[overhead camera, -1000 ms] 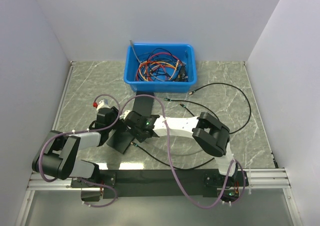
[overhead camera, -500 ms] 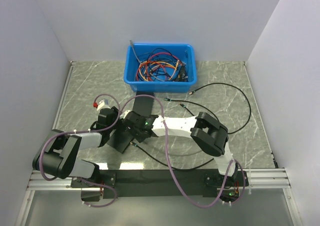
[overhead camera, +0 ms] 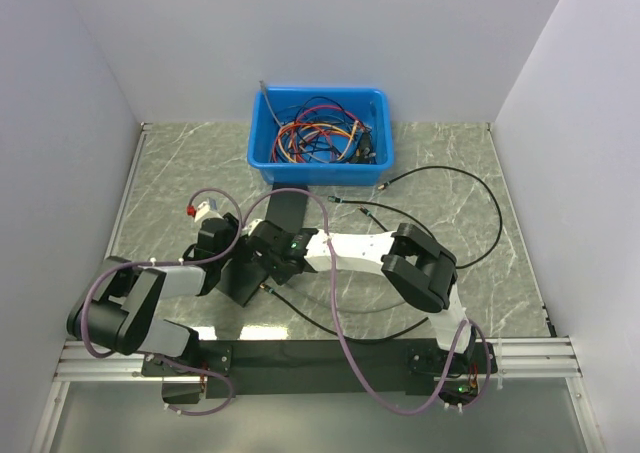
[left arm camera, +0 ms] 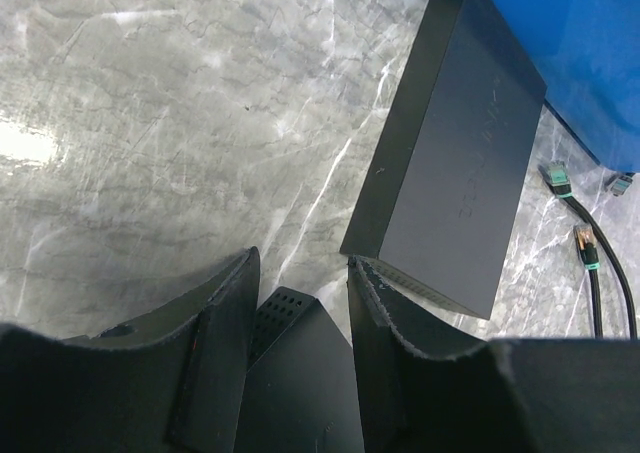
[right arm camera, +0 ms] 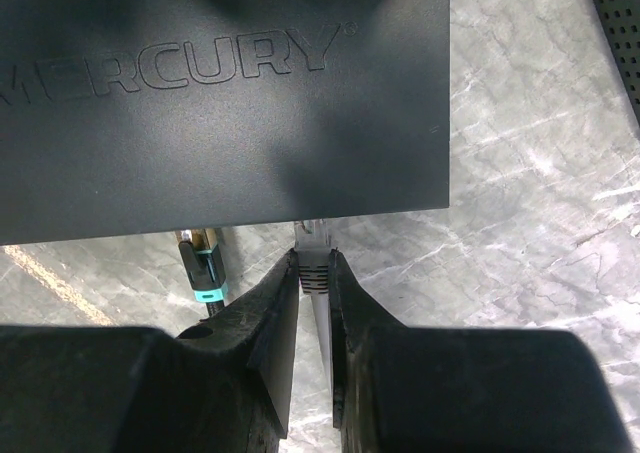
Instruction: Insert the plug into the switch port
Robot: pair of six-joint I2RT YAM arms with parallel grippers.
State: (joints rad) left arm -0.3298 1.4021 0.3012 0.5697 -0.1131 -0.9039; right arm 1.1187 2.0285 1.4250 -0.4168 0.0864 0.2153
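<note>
Next, my right gripper will push the plug toward the switch's near edge (right arm camera: 312, 219) and release it, as that edge lies to the gripper's left in the top view.
A black switch (overhead camera: 240, 276) marked MERCURY (right arm camera: 220, 93) is tilted up off the table. My left gripper (left arm camera: 303, 265) is shut on its perforated end (left arm camera: 283, 313). My right gripper (right arm camera: 314, 258) is shut on a pale grey plug (right arm camera: 314, 241). The plug's tip meets the switch's near edge, where the port is hidden under the casing. A black plug with a teal boot (right arm camera: 203, 263) sits at that same edge just to the left. In the top view the right gripper (overhead camera: 270, 265) is pressed close against the held switch.
A second black switch (left arm camera: 450, 153) lies flat in front of the blue bin (overhead camera: 320, 133), which is full of cables. Loose black cables (overhead camera: 440, 188) with plugs (left arm camera: 585, 245) trail over the right of the table. White walls enclose three sides.
The right arm has edged slightly left toward the held switch. Both grips look unchanged.
</note>
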